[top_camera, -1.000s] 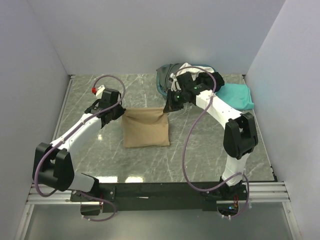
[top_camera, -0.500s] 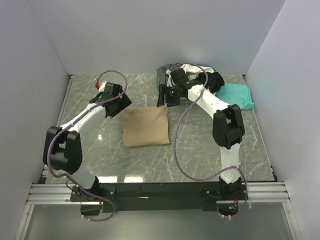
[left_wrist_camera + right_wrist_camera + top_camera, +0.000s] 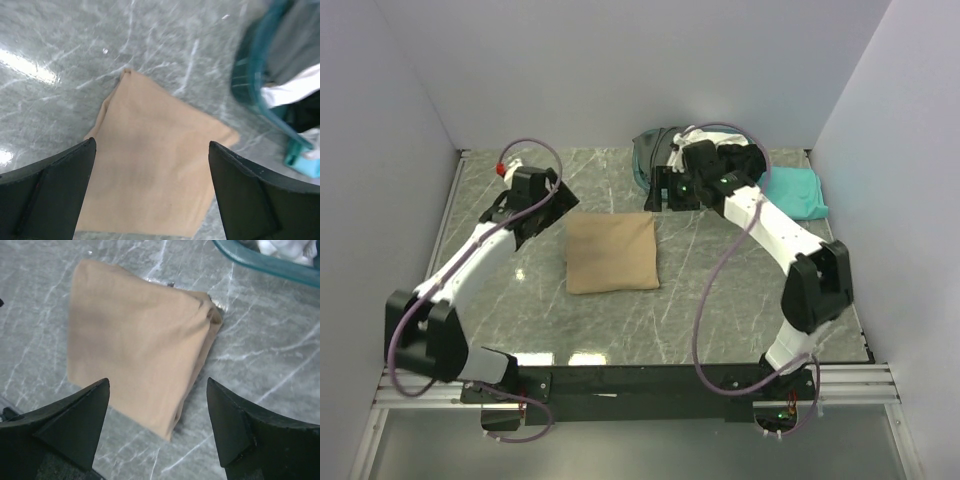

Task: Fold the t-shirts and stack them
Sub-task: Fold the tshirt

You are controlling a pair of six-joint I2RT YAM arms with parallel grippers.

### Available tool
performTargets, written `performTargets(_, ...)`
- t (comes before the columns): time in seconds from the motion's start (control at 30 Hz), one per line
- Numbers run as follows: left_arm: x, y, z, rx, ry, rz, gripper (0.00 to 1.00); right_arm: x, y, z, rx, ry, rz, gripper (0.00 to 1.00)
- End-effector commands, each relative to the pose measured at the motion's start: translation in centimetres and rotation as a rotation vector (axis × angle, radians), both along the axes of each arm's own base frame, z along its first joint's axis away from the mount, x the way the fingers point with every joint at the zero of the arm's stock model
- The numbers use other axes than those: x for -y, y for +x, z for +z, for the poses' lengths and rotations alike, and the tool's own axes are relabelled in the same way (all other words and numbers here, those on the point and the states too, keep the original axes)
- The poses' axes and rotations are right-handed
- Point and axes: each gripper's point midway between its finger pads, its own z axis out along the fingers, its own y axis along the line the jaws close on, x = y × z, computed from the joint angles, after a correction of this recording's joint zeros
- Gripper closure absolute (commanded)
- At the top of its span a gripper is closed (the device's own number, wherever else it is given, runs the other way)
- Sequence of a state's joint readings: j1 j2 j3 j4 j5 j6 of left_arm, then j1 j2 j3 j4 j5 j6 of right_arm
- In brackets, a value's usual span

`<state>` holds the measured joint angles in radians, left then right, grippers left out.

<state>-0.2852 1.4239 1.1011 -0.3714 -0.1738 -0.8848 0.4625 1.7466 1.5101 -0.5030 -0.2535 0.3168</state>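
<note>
Bare marble beside the tan shirt's fold near the shirt's far corner leaves finger room, so my right gripper should go down and come back astride that fold.
A tan t-shirt lies folded into a flat square in the middle of the table, also seen in the left wrist view and the right wrist view. My left gripper hangs open above its far left corner, holding nothing. My right gripper stands open over the far right corner, also holding nothing. A teal t-shirt rests folded at the back right. More shirts, white and dark grey, fill the teal basket.
The teal basket's rim sits just beyond the tan shirt at the back, partly hidden by my right arm. White walls close the table on three sides. Bare marble surface lies around the tan shirt.
Both grippers were shut at the tan shirt's far corners; they have opened, let it go and lifted off toward the back. The shirt now lies flat.
</note>
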Motion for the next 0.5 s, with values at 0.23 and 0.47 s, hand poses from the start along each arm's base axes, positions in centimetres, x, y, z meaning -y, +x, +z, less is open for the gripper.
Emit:
performTargets(0.23,-3.0,-6.1,3.7,0.119,-0.042,0.094,0.00,0.4,-2.4,-1.6,0.019,0.035,-0.045,0.15)
performTargets(0.47,-4.9,-9.9,3.3,0.123,-0.032,0.145,0.00,-1.5,-2.1,-6.6,-0.054,-0.038,-0.024,0.13)
